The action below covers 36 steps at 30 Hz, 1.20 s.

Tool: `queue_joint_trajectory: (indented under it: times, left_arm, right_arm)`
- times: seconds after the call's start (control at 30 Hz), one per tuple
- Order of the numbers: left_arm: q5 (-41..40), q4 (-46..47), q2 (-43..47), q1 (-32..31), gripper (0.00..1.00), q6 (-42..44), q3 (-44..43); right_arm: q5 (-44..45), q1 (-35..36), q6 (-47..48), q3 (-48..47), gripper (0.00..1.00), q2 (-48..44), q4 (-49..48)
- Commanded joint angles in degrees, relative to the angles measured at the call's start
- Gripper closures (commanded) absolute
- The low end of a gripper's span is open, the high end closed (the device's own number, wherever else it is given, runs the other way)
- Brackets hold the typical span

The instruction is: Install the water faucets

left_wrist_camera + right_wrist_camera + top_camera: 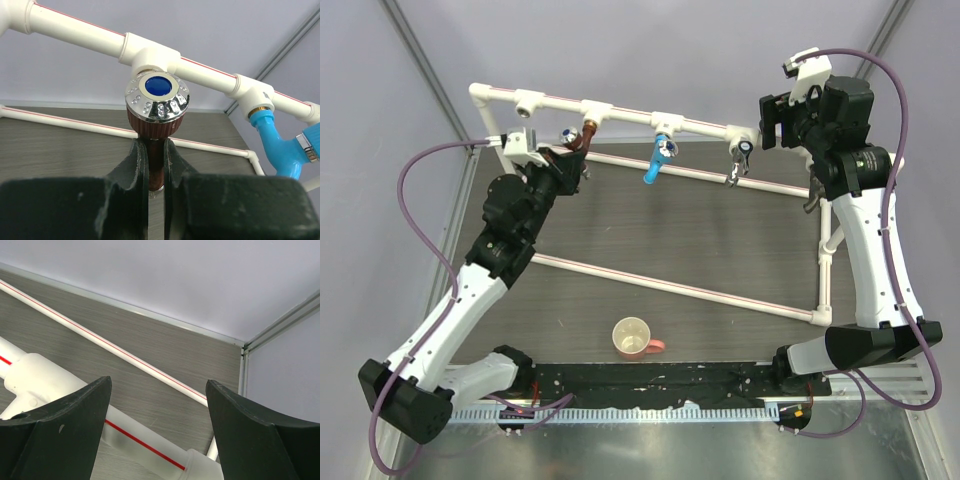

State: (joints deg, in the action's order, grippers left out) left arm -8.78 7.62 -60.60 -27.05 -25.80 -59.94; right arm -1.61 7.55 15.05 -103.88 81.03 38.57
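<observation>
I will swing my left gripper around below the tee toward the blue faucet to turn the copper-coloured faucet (582, 136) before I release it, because its handle cap still points left, unlike the blue faucet's handle.
The copper-coloured faucet (582, 136) hangs under a white tee socket (595, 108) on the raised pipe. My left gripper (570, 152) is shut on its body. In the left wrist view the faucet's reddish-brown stem (155, 150) sits between my fingers (135, 167), with its chrome, blue-centred handle cap (157, 95) just below the tee (150, 55). A blue faucet (658, 158) (280, 147) and a chrome-and-dark faucet (742, 160) hang from tees further right. My right gripper (775, 115) (158, 385) is open and empty at the pipe's right end, above a white pipe (130, 432).
The white pipe frame (670, 285) lies on the dark table and carries the raised pipe at the back. One bare tee (528, 100) is at the raised pipe's left end. A pink cup (633, 337) stands near the front edge. Purple cables loop beside both arms.
</observation>
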Motion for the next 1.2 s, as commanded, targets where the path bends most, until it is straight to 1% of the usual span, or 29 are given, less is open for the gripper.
queue_joint_trajectory:
  times: [0.0, 0.13, 0.27, 0.4, 0.5, 0.57, 0.63, 0.67, 0.83, 1.1, 1.17]
  left_arm:
    - [-1.9, -0.2, -0.8, -0.3, 1.0, 6.3, -5.0]
    - [-2.8, -4.4, -1.2, -0.3, 1.0, 12.3, -6.8]
    - [-1.2, -8.6, -2.5, -0.4, 1.0, 17.9, -9.3]
    - [-0.9, -10.5, -3.6, -1.0, 1.0, 21.7, -9.3]
    - [-2.4, -11.7, -4.6, -2.7, 1.0, 25.5, -9.8]
    - [-5.2, -12.3, -5.2, -5.0, 1.0, 30.9, -10.5]
    - [-7.6, -13.5, -6.5, -7.4, 1.0, 33.8, -11.9]
    - [-9.8, -13.9, -6.8, -8.1, 1.0, 36.6, -12.4]
    - [-14.6, -15.4, -9.2, -11.6, 1.0, 43.2, -14.7]
    - [-21.8, -15.3, -11.8, -16.9, 1.0, 55.8, -14.8]
    - [-24.4, -14.7, -12.9, -18.0, 1.0, 60.4, -14.4]
  right_arm:
    - [-5.8, 2.4, -0.7, 1.5, 0.17, -0.2, 7.1]
    - [-5.7, 2.5, -0.7, 1.5, 0.17, -0.1, 7.0]
    - [-5.8, 2.5, -0.8, 1.5, 0.17, -0.1, 7.0]
    - [-5.9, 2.5, -0.8, 1.4, 0.17, 0.0, 7.0]
    - [-5.9, 2.6, -0.8, 1.4, 0.17, 0.0, 7.1]
    - [-5.7, 2.6, -0.8, 1.4, 0.17, 0.0, 7.1]
    - [-5.7, 2.6, -0.8, 1.4, 0.17, 0.0, 7.0]
    - [-5.7, 2.6, -0.8, 1.4, 0.17, 0.0, 7.1]
    - [-5.5, 2.6, -0.7, 1.5, 0.17, 0.0, 7.1]
    - [-5.4, 2.6, -0.6, 1.5, 0.17, 0.2, 7.0]
    - [-5.4, 2.6, -0.6, 1.5, 0.17, 0.3, 7.0]
